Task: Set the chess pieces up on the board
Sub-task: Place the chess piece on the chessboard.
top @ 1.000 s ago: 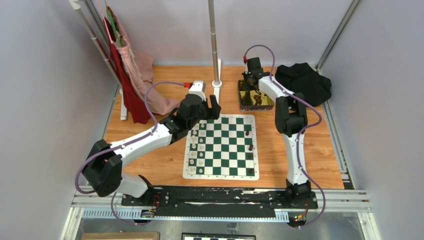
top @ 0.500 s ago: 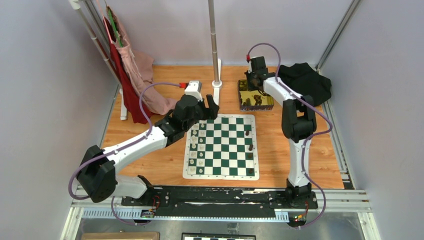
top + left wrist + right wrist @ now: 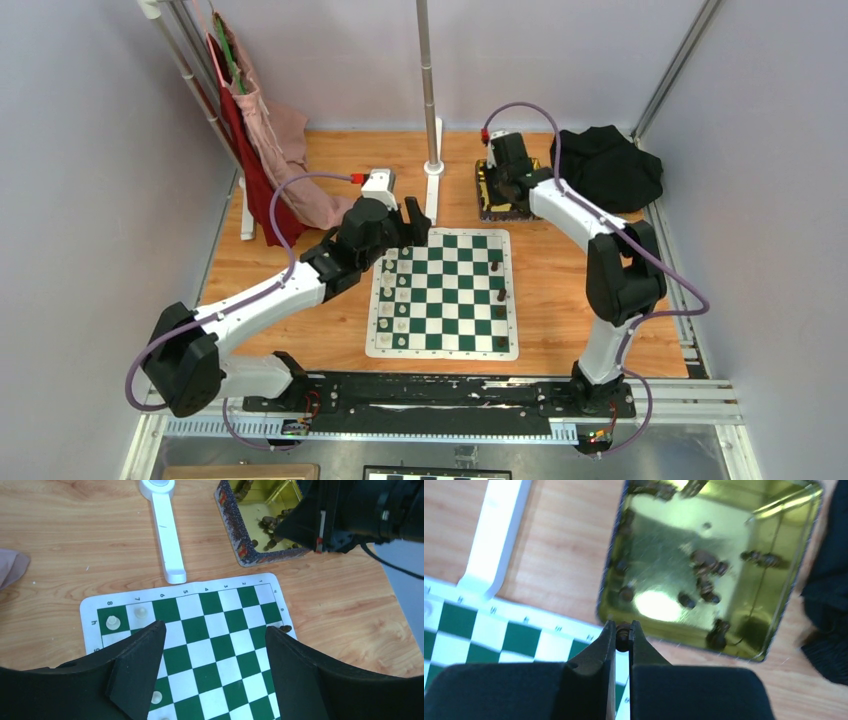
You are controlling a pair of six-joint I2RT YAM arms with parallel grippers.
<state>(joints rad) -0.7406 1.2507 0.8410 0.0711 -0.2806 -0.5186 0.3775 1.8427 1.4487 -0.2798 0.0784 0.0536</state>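
The far row's green square (image 3: pixel 480 241) (image 3: pixel 578 648) nearest the tin stands empty, back and below, so next my right gripper needs to move back and down to release there.
The green and white board (image 3: pixel 450 300) lies mid-table. Four dark brown chess pieces (image 3: pixel 501 296) stand along its right side, and cream pieces (image 3: pixel 388 290) line its left. Several more brown pieces (image 3: pixel 704 572) lie in the gold tin (image 3: pixel 784 605) behind the board. My right gripper (image 3: pixel 623 630) is shut on one small brown chess piece (image 3: pixel 623 636), held above the tin's near rim by the board's far edge. In the top view the right gripper (image 3: pixel 500 195) covers part of the tin (image 3: pixel 485 212). My left gripper (image 3: pixel 212 630) hovers open over the board's (image 3: pixel 218 600) far-left part, holding nothing.
A white stand with a metal pole (image 3: pixel 432 150) has its foot (image 3: pixel 167 535) just behind the board. Red and pink clothes (image 3: pixel 260 150) hang at the back left. A black cloth (image 3: pixel 605 165) lies at the back right, beside the tin.
My right gripper has come up from inside the tin with a brown piece and drawn toward the tin's near rim, its elbow swinging right. The left arm drifted slightly left, still open.
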